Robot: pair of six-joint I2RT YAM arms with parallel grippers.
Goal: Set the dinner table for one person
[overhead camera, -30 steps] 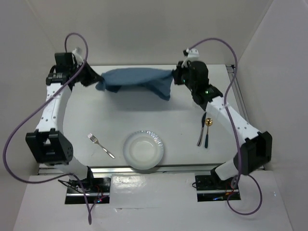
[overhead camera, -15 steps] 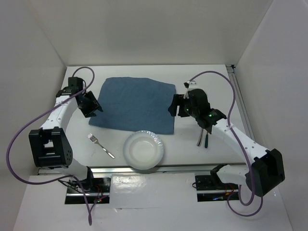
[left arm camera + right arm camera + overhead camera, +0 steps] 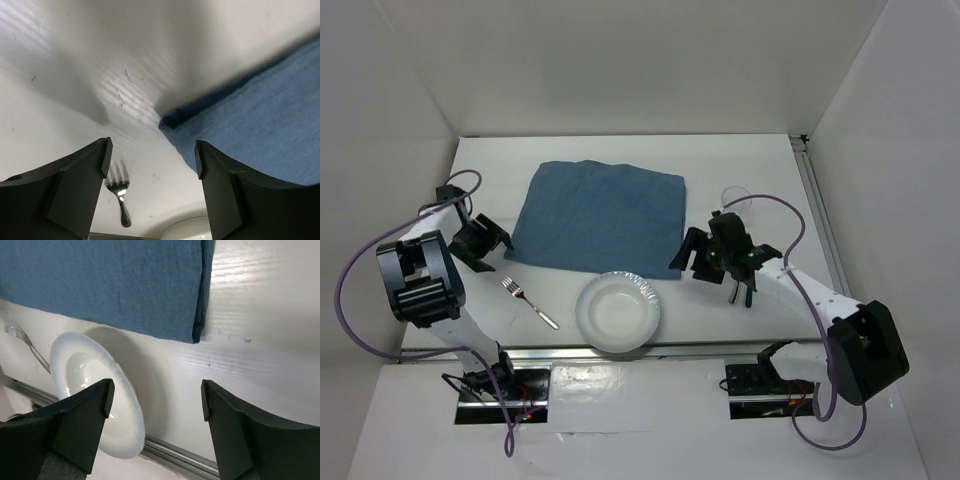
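The left gripper lowers and moves to the right and slightly up in the top view onto the mat's corner by the fork next, since that corner lies below its open fingers.
The blue cloth mat (image 3: 600, 215) lies spread flat on the white dinner table (image 3: 770, 170). In front of its near edge sits a white plate (image 3: 619, 311), with a fork (image 3: 530, 303) to its left. My left gripper (image 3: 492, 250) is open and empty, just off the mat's near left corner (image 3: 167, 120); the left wrist view shows the fork (image 3: 119, 192) between its fingers. My right gripper (image 3: 682, 258) is open and empty, beside the mat's near right corner (image 3: 197, 335) and right of the plate (image 3: 95, 390). Dark-handled cutlery (image 3: 745, 290) lies partly hidden under the right arm.
A metal rail (image 3: 185, 455) runs along the table's near edge, just past the plate. White walls enclose the table on three sides. A purple cable (image 3: 360, 270) loops out from the left arm.
Both grippers held the mat up at the back by its corners; it has come down flat, both have opened and let go, and both arms have drawn back toward the near edge.
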